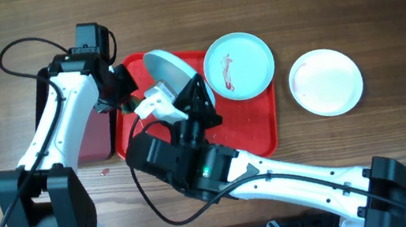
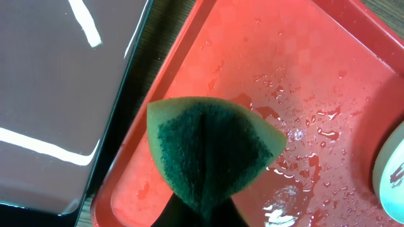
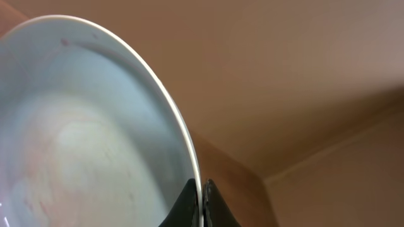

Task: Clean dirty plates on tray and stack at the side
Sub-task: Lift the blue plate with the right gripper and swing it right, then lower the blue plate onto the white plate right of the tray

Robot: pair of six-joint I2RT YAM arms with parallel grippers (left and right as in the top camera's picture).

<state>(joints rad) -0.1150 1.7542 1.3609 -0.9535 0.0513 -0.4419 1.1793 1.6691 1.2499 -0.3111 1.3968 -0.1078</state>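
Observation:
My right gripper swings to the right in the overhead view, over the white plate (image 1: pixel 326 82), next, levels the tilted plate, then lowers and releases it.
The red tray (image 1: pixel 253 126) lies at the middle and is wet (image 2: pixel 303 75). My right gripper (image 1: pixel 191 93) is shut on the rim of a pale turquoise plate (image 1: pixel 169 70) and holds it tilted up over the tray's left half. The wrist view shows the jaws (image 3: pixel 203 195) pinching the rim of this plate (image 3: pixel 95 126). My left gripper (image 1: pixel 127 92) is shut on a green and yellow sponge (image 2: pixel 211 151) just above the tray's left edge, beside the lifted plate. A second turquoise plate (image 1: pixel 238 65) with a red smear lies at the tray's far right. A white plate (image 1: pixel 326 82) sits on the table to the right of the tray.
A dark maroon tray (image 1: pixel 95 136) with a black rim lies against the red tray's left side; it also shows in the left wrist view (image 2: pixel 57 94). A small red spot (image 1: pixel 104 172) marks the wooden table in front of it.

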